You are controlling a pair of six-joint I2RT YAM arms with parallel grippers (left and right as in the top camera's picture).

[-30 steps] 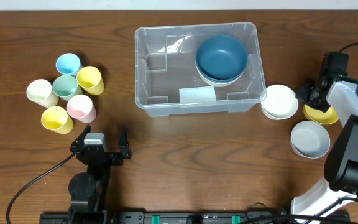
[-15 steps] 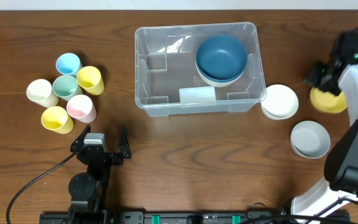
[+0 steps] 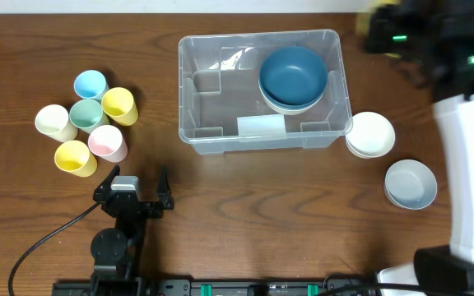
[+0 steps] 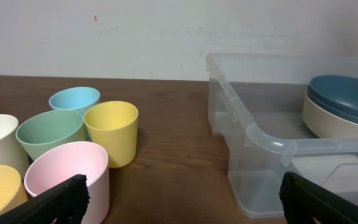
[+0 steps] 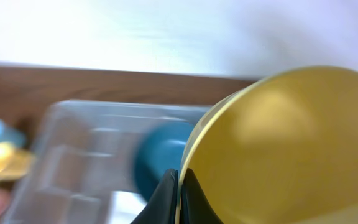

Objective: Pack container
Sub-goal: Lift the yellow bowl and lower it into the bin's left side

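The container's empty bottom lies below, to the left in the overhead view, so the right gripper will next move down past the blue bowl [image 3: 293,74] and release the yellow one.
The clear container [image 3: 189,90] stands at the table's middle back and holds a blue bowl [image 3: 293,74] stacked on a cream one. It also shows in the left wrist view [image 4: 253,137] and, blurred, in the right wrist view [image 5: 73,137]. My right gripper [image 5: 180,186] is shut on the rim of a yellow bowl [image 5: 291,149], held in the air. Overhead, the right gripper [image 3: 385,33] is a blur by the container's far right corner. My left gripper [image 3: 134,185] is open and empty at the front left, and it shows in its own wrist view [image 4: 185,205].
Several pastel cups [image 3: 89,119] cluster at the left, also in the left wrist view [image 4: 110,127]. A white bowl [image 3: 370,134] sits just right of the container. A grey-white bowl stack [image 3: 411,182] lies further front right.
My right gripper has lifted the yellow bowl off the table at the right and swung it back and left toward the container's far right corner. The left arm has not moved.
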